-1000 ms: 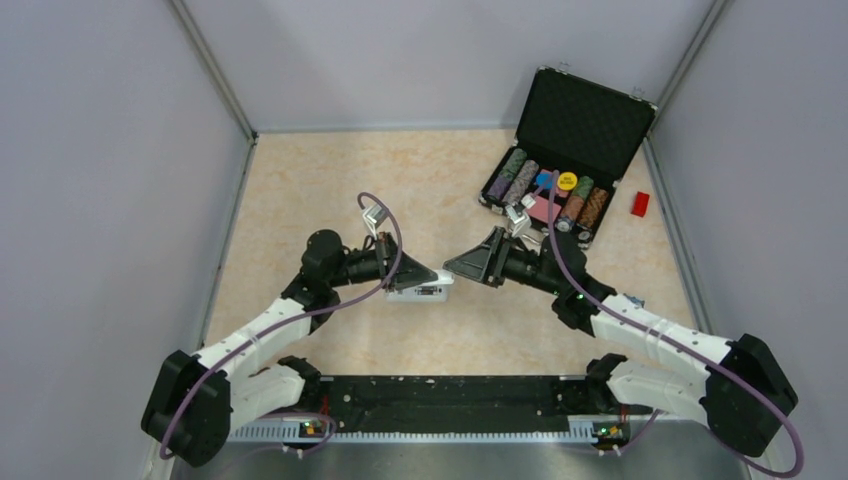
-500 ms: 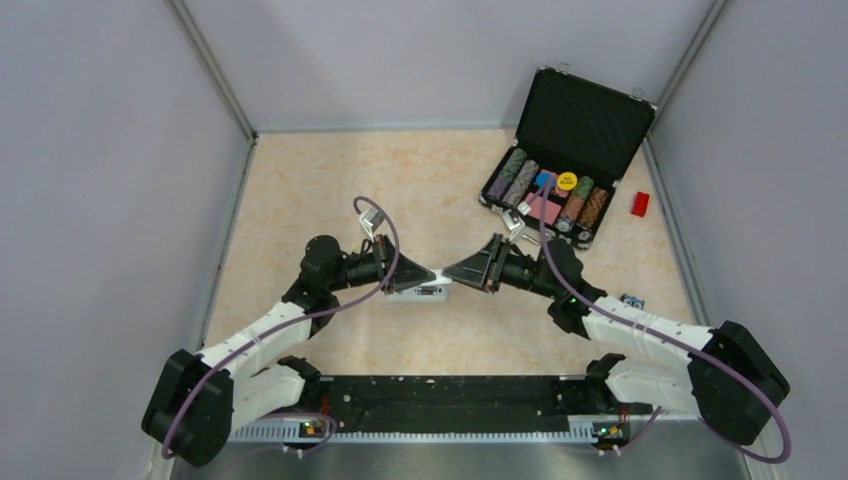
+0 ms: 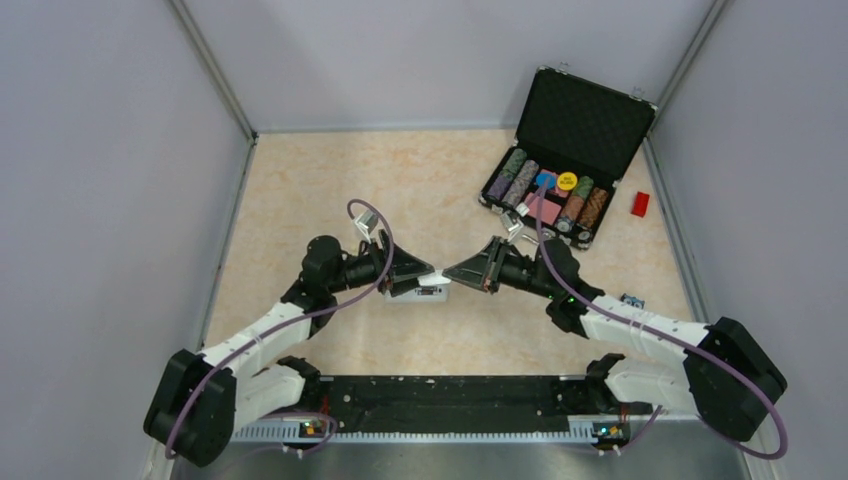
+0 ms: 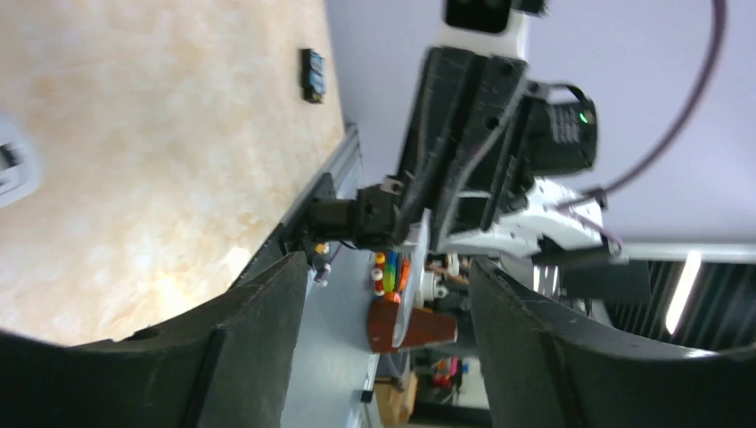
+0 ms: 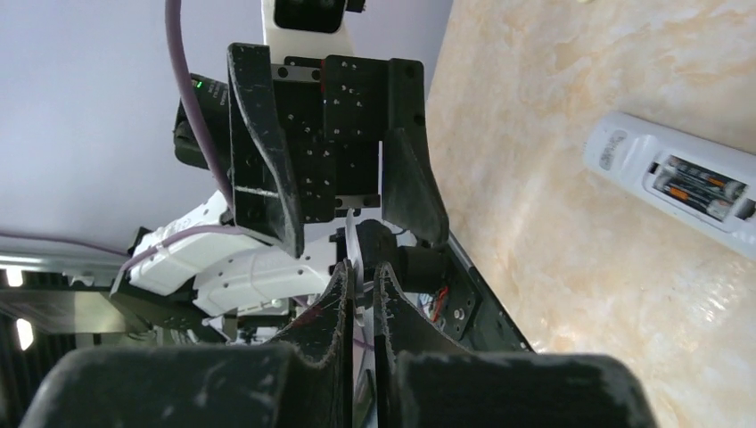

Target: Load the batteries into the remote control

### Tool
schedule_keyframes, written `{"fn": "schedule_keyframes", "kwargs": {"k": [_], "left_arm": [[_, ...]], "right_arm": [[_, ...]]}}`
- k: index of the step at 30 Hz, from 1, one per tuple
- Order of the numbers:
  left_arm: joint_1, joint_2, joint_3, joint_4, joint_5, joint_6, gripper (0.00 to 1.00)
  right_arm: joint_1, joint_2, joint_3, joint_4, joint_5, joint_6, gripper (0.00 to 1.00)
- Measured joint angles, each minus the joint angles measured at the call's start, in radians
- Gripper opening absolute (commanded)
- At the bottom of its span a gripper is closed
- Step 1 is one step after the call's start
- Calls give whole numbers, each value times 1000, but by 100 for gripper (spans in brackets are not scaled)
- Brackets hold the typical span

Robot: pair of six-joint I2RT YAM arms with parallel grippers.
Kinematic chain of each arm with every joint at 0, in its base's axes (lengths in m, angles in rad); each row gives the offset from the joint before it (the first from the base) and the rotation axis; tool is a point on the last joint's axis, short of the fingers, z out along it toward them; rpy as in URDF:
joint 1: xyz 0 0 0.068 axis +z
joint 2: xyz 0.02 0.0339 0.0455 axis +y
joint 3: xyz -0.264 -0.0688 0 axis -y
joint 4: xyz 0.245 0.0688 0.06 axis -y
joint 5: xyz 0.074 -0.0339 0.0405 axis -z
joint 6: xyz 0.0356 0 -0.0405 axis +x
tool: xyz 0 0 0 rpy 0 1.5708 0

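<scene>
The two batteries are already inside and uncovered, so next the robot's right gripper should tilt downward, go down to the remote control's open compartment [image 3: 427,291] [image 5: 700,188] and let go of the cover piece there.
The white remote control [image 5: 624,156] lies back-up on the table, and two dark batteries [image 5: 700,185] sit in its open compartment. In the top view the remote control [image 3: 420,293] lies just below the two gripper tips. My right gripper [image 5: 360,272] is shut on a thin white cover piece [image 5: 352,234], which is seen edge-on. My left gripper [image 4: 385,267] faces it with its jaws open on either side of the cover piece [image 4: 412,294], not touching it. From above, the left gripper [image 3: 422,276] and right gripper [image 3: 452,272] meet tip to tip around the cover piece [image 3: 437,276].
An open black case of poker chips [image 3: 560,170] stands at the back right. A red block [image 3: 640,203] lies beside it. A small dark and blue object [image 3: 630,299] sits near the right arm. Grey walls enclose the table.
My right gripper moved in and closed on the white cover piece. My left gripper, which had been holding the piece, has opened and let it go.
</scene>
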Motion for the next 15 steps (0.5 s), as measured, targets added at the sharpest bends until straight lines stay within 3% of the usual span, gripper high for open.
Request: {"fn": "schedule_keyframes", "kwargs": {"k": [7,11,15], "left_arm": [[42,-57,21,-510,-254,177,78],[70,-87,21,-697,-395,213,69],[97,-72,22,-783,-485,227,59]], "right_arm": [[1,51,20,-211,71,-122,0],[1,152,56,-294,101,-176,0],[5,279,117,-314,111,-203,0]]}}
